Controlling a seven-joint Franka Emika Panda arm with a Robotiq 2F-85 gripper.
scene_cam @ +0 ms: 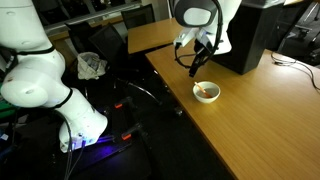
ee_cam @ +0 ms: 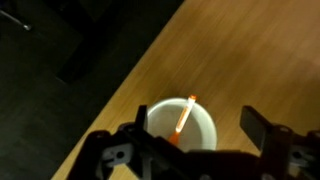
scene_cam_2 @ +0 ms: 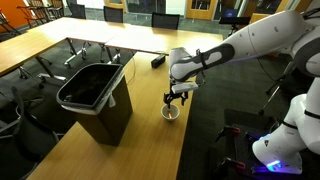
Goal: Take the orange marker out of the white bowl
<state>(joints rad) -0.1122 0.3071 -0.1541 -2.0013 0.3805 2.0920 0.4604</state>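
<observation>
The orange marker is slanted in the bowl below, so next I need to lower my gripper, turn the fingers to straddle the marker's middle (scene_cam: 201,89) (ee_cam: 182,120) and close across it.
The white bowl (scene_cam: 206,92) sits on the wooden table near its edge, also seen in an exterior view (scene_cam_2: 170,112) and in the wrist view (ee_cam: 184,124). The orange marker (ee_cam: 183,118) lies slanted inside it, one end resting on the rim; it shows as a small orange streak in an exterior view (scene_cam: 205,92). My gripper (ee_cam: 193,132) hangs directly above the bowl, open and empty, its fingers either side of the bowl. In both exterior views the gripper (scene_cam: 195,64) (scene_cam_2: 176,97) is a little above the bowl.
A big black trash bin (scene_cam_2: 95,95) stands on the table beside the bowl. A dark monitor-like box (scene_cam: 250,35) is behind the arm. The table edge (scene_cam: 185,115) runs close to the bowl, with cables and chairs beyond it.
</observation>
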